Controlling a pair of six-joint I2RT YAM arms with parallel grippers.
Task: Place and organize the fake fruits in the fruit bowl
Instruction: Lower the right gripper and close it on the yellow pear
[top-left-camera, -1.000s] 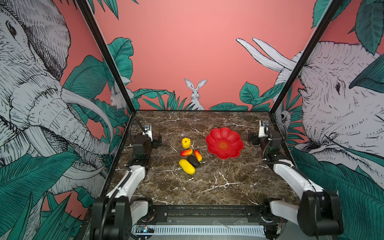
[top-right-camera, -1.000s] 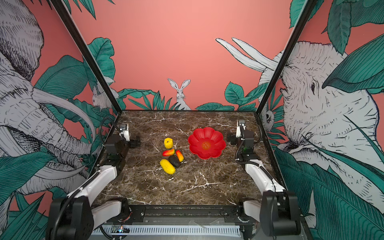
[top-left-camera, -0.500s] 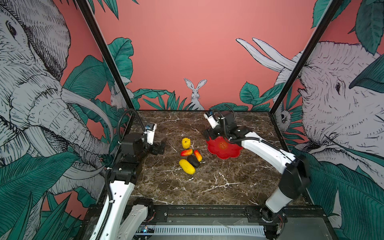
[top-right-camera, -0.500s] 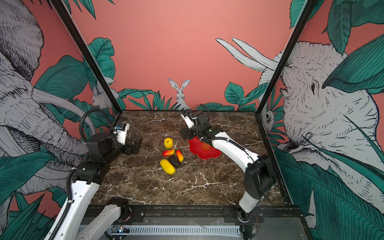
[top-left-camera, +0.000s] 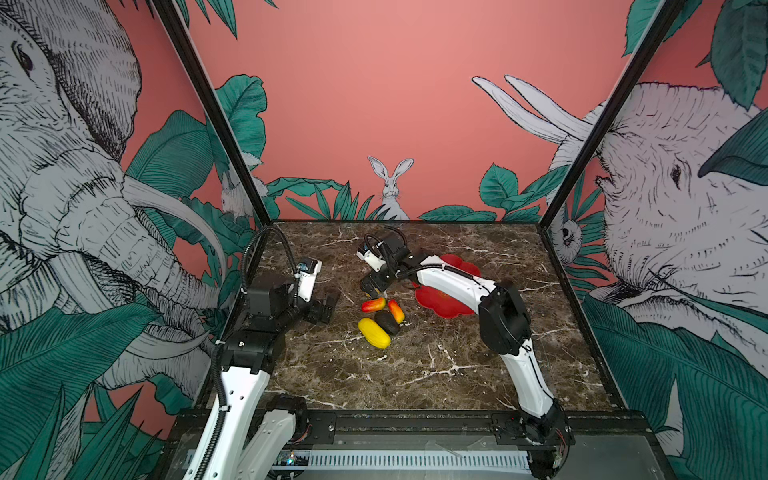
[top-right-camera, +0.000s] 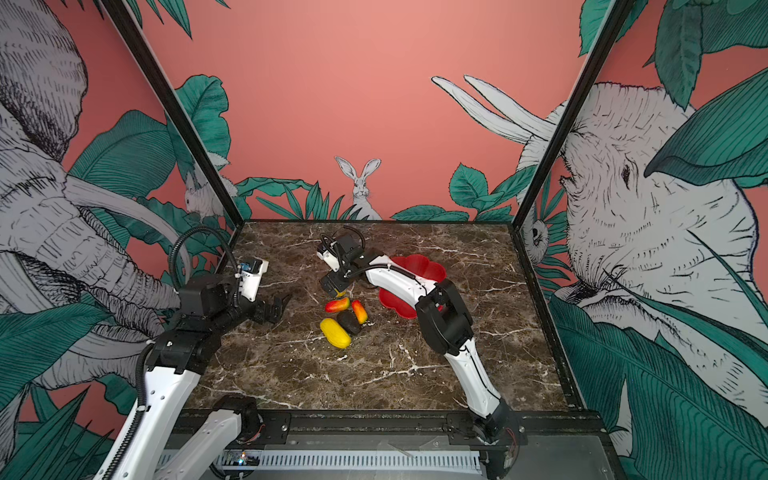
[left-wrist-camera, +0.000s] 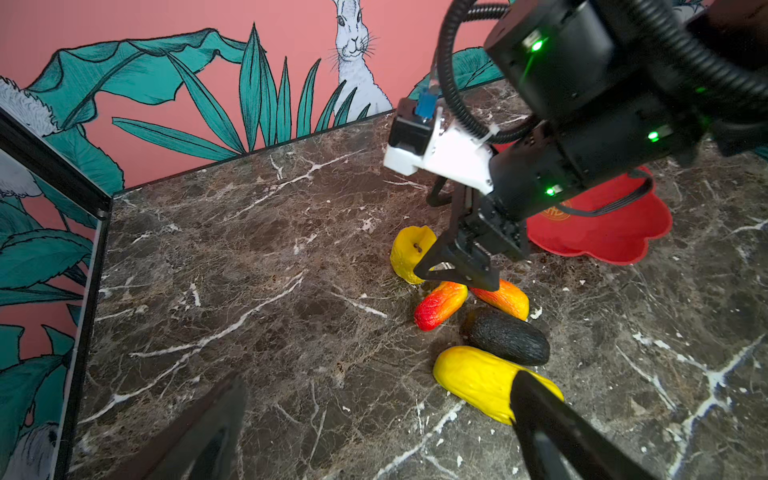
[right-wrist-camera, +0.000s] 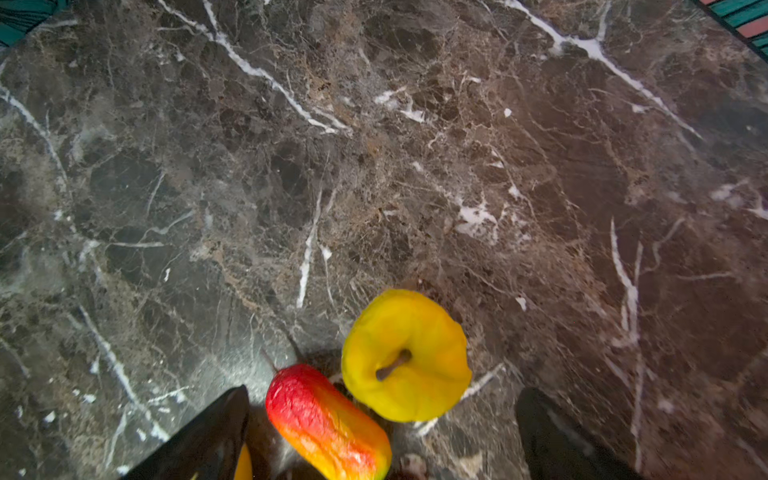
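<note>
Next I will bring my right gripper down onto the round yellow fruit (top-right-camera: 340, 293) (right-wrist-camera: 406, 354), slipping one finger between it and the neighbouring red-orange fruit, because both lie within the open fingers.
In both top views the fake fruits lie in a cluster left of the red fruit bowl (top-left-camera: 440, 305) (top-right-camera: 430, 266). They are a long yellow fruit (top-left-camera: 374, 333), a round yellow one, a dark oval (top-left-camera: 387, 322) and two red-orange ones (top-left-camera: 372, 304) (top-left-camera: 396, 311). My right arm crosses above the bowl. My right gripper (top-left-camera: 374, 289) (right-wrist-camera: 384, 399) is open and points down over the round yellow fruit (right-wrist-camera: 405, 353) (left-wrist-camera: 409, 253) and one red-orange fruit (right-wrist-camera: 324, 419). Both lie between its fingers. My left gripper (top-left-camera: 328, 305) (left-wrist-camera: 380, 382) is open and empty, left of the cluster.
The brown marble table (top-left-camera: 415, 374) is closed in by painted walls at the back and both sides, with black corner posts (top-left-camera: 216, 108). A black rail (top-left-camera: 415, 419) runs along the front edge by the arm bases.
My right arm has swung from the right side, over the bowl, and now hangs over the fruit cluster. My left arm has risen from rest and turned toward the fruits.
</note>
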